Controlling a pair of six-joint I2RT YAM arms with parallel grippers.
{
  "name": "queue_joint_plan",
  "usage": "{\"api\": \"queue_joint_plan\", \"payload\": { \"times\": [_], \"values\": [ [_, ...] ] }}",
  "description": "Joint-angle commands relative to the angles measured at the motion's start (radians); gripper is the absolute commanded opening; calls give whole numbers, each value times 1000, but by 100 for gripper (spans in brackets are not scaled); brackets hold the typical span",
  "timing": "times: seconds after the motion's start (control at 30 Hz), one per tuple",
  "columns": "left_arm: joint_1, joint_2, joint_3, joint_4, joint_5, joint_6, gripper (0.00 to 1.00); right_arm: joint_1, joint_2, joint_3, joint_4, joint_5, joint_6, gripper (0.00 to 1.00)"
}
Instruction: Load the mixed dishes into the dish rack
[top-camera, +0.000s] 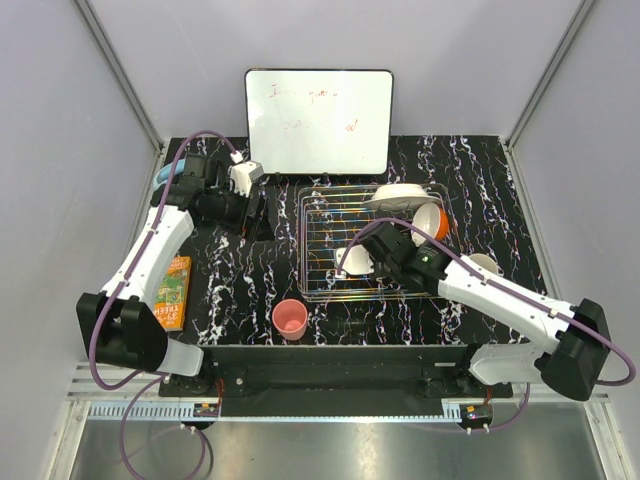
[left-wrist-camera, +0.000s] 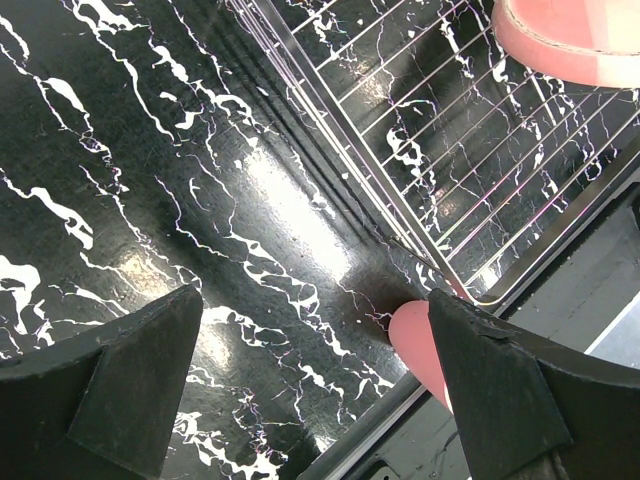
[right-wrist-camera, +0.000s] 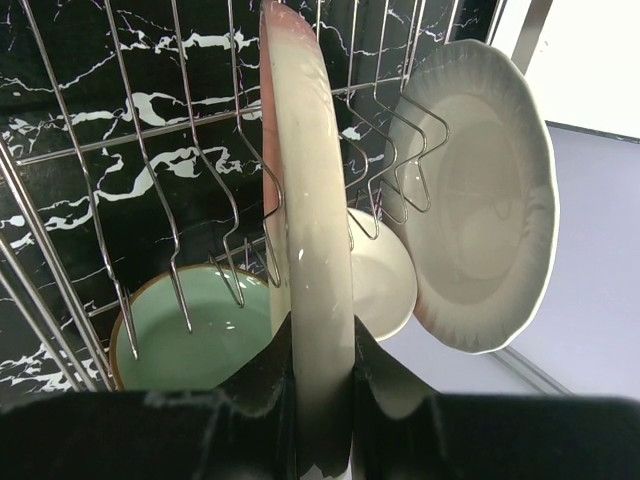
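I will next move my right gripper gently and slightly outward over the rack (top-camera: 325, 215) and let go of the large pink plate's rim, because the plate already stands upright between the wires.
The silver wire dish rack (top-camera: 325, 215) stands mid-table. My right gripper (top-camera: 372, 250) is over the rack, shut on the rim of the large pink plate (right-wrist-camera: 305, 200), which I hold upright and edge-on between the wires (right-wrist-camera: 150, 180). The plate's pink underside shows in the left wrist view (left-wrist-camera: 580, 40). Behind it the white plate (right-wrist-camera: 480, 200) stands upright, next to the orange bowl (top-camera: 432, 220), white inside (right-wrist-camera: 385, 285). The mint-green bowl (right-wrist-camera: 190, 345) lies low in the rack. My left gripper (top-camera: 255, 212) is open and empty over the bare table left of the rack. The small pink cup (top-camera: 290, 318) stands in front of the rack.
A white board (top-camera: 320, 120) leans at the back. An orange book (top-camera: 172, 292) lies at the left under the left arm. Light-blue headphones (top-camera: 168, 175) sit at the far left. A pale rim (top-camera: 485, 264) shows right of the rack, beside the right arm.
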Motion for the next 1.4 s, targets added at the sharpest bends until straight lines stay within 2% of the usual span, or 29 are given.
{"api": "queue_joint_plan", "payload": {
  "times": [0.0,0.2,0.23,0.3,0.4,0.47,0.5,0.53,0.97,1.13,1.37],
  "values": [
    [2,-5,31,31,-16,12,99,-11,9,11,55,71,-195,0],
    [2,-6,34,31,-24,15,99,-11,72,52,109,127,-240,0],
    [5,-6,34,29,-24,17,99,-11,81,62,127,137,-247,3],
    [10,-11,32,29,-21,20,99,-11,104,69,159,170,-255,19],
    [19,-15,29,29,-21,24,99,-11,115,74,193,196,-266,21],
    [24,-18,25,31,-17,30,99,-11,118,65,217,225,-272,44],
    [30,-18,23,29,-14,32,99,-11,118,62,231,234,-273,52],
    [32,-20,22,31,-13,33,99,-11,116,56,234,239,-273,99],
    [29,31,40,35,53,15,99,-11,7,-3,267,300,-272,100],
    [-10,104,95,37,59,3,99,-17,-65,-67,270,323,-276,100],
    [-146,264,210,39,21,-33,99,-33,-106,-105,277,342,-267,100]
  ]
}}
